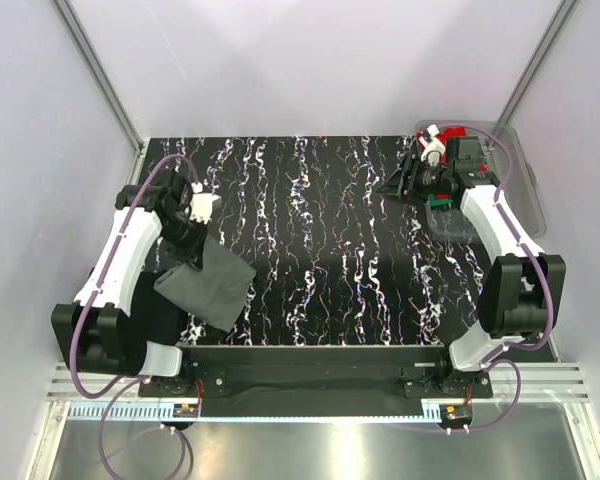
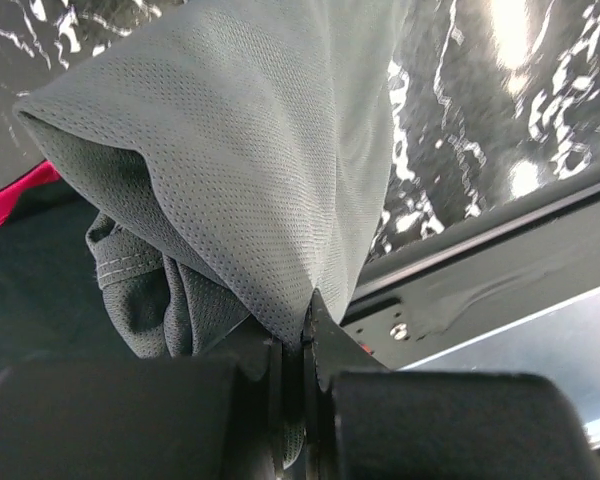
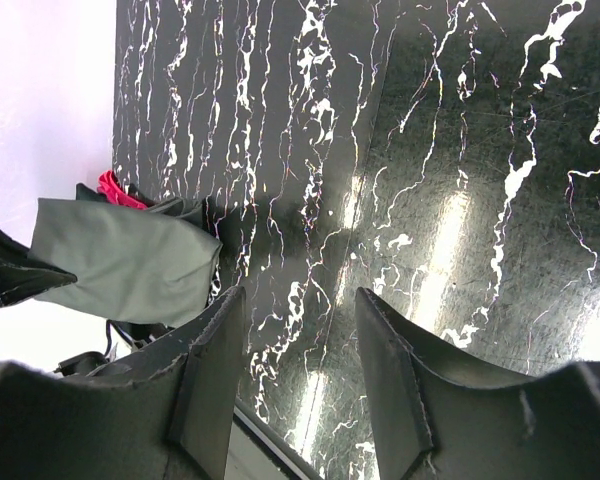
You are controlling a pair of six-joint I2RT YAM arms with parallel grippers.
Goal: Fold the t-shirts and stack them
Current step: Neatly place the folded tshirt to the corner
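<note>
The robot will bring its left gripper to the left in the top view and down over the black t-shirt (image 1: 145,322) (image 2: 35,275) to release, since the stack already lies there.
My left gripper (image 1: 192,240) is shut on a dark grey t-shirt (image 1: 208,287) and holds it bunched and hanging above the table's left front. In the left wrist view the grey mesh cloth (image 2: 230,150) is pinched between the closed jaws of that gripper (image 2: 305,325). Below it lie a black t-shirt (image 1: 145,322) and a bit of a red t-shirt (image 2: 10,200). My right gripper (image 1: 392,185) is open and empty over the table's back right, next to the tub. In the right wrist view the right gripper (image 3: 300,340) has wide-apart jaws, with the grey shirt (image 3: 120,265) far off.
A clear plastic tub (image 1: 525,195) stands at the back right with red (image 1: 458,133) and green (image 1: 441,204) cloth inside. The black marbled tabletop (image 1: 320,240) runs between the arms. Walls close in on both sides.
</note>
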